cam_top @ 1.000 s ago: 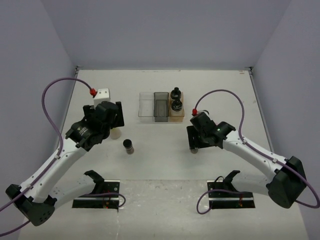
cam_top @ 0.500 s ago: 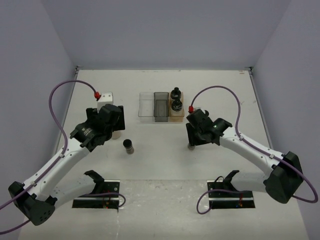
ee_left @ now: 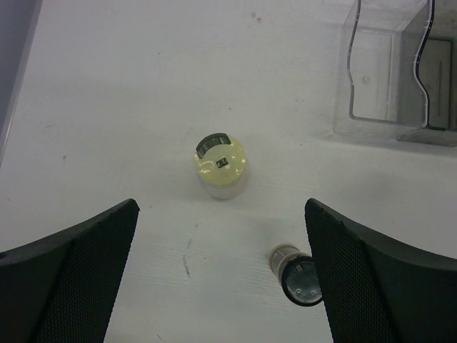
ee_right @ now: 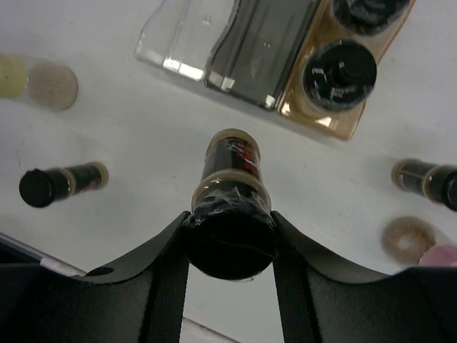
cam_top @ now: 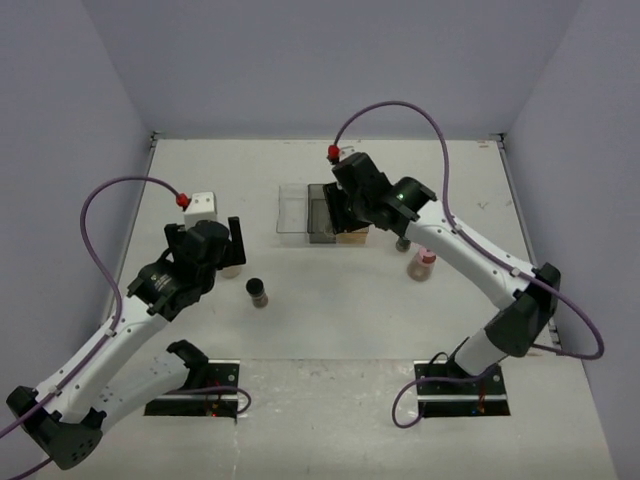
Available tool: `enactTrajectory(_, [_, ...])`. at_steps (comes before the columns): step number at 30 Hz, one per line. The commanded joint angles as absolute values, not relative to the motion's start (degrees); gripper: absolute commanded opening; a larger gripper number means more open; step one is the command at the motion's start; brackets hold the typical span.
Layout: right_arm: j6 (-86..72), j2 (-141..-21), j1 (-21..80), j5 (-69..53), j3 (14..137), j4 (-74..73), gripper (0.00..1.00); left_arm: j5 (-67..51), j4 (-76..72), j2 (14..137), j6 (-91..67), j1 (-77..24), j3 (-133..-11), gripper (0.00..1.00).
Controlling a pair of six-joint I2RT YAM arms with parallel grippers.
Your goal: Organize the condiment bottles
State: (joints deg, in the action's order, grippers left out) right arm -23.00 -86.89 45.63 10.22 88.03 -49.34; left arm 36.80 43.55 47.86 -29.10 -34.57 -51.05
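Observation:
My right gripper needs to move outward over the far end of the tray's grey section, then down to put the black-capped bottle inside, because the grey section is still empty.
My right gripper [ee_right: 230, 230] is shut on the black cap of a dark-filled bottle [ee_right: 232, 158] and holds it in the air just in front of the tray; in the top view it [cam_top: 346, 212] hangs over the tray [cam_top: 292, 212]. Two black-capped bottles [ee_right: 340, 74] stand in the tan compartment. My left gripper [ee_left: 221, 286] is open above the table, with a yellow-green-capped bottle [ee_left: 221, 164] ahead of it and a black-capped bottle [ee_left: 298, 276] by its right finger. A pink-capped bottle [cam_top: 424, 264] and a dark bottle [cam_top: 403, 243] stand right of the tray.
The tray's clear [ee_left: 371, 78] and grey [ee_right: 260, 50] compartments hold nothing. A white block [cam_top: 204, 208] sits on the left arm near the yellow-green-capped bottle. The black-capped bottle [cam_top: 258, 292] stands alone at mid table.
My right gripper lifted its bottle from the table's right middle and carried it back and left over the tray, uncovering the pink-capped and dark bottles. My left gripper drew slightly nearer.

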Motion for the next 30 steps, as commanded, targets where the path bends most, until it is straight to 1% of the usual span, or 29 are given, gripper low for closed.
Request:
enactTrajectory(1, [-18.9, -97.1, 45.5, 14.5, 98.7, -50.3, 0.0, 36.6, 40.4, 46.8, -28.5, -34.5, -50.4, 1.0])
enactTrajectory(2, [-17.9, -99.6, 44.9, 14.8, 101.3, -51.1, 0.0, 36.4, 40.3, 46.8, -28.5, -34.6, -50.2, 1.0])
enactTrajectory(3, [-17.3, -102.2, 44.7, 14.7, 106.9, -52.4, 0.0, 36.1, 40.3, 46.8, -28.4, -34.6, -50.2, 1.0])
enactTrajectory(4, [-16.9, -107.0, 44.3, 14.9, 109.8, -53.3, 0.0, 35.9, 40.3, 46.7, -28.3, -34.6, -50.1, 1.0])
enactTrajectory(6, [-16.0, -111.3, 43.0, 14.7, 117.2, -54.9, 0.0, 35.3, 40.1, 46.6, -28.1, -34.7, -50.1, 1.0])
enactTrajectory(8, [-15.5, -116.7, 41.0, 12.8, 121.6, -57.9, 0.0, 35.2, 40.0, 46.3, -28.0, -34.7, -50.0, 1.0])
enactTrajectory(14, [-12.1, -127.0, 37.9, 9.0, 133.2, -59.5, 0.0, 33.1, 38.8, 46.1, -26.8, -34.7, -49.6, 1.0])
enactTrajectory(20, [-8.8, -132.1, 37.8, 11.7, 136.8, -58.2, 0.0, 32.0, 38.1, 47.0, -26.2, -34.7, -49.5, 1.0])
enactTrajectory(23, [-7.8, -133.0, 36.9, 11.4, 136.6, -56.5, 0.0, 31.8, 38.1, 47.5, -26.0, -34.7, -49.4, 1.0])
enactTrajectory(30, [-5.2, -135.6, 36.2, 11.2, 134.8, -52.8, 0.06, 31.5, 38.0, 48.0, -25.9, -34.7, -49.5, 1.0])
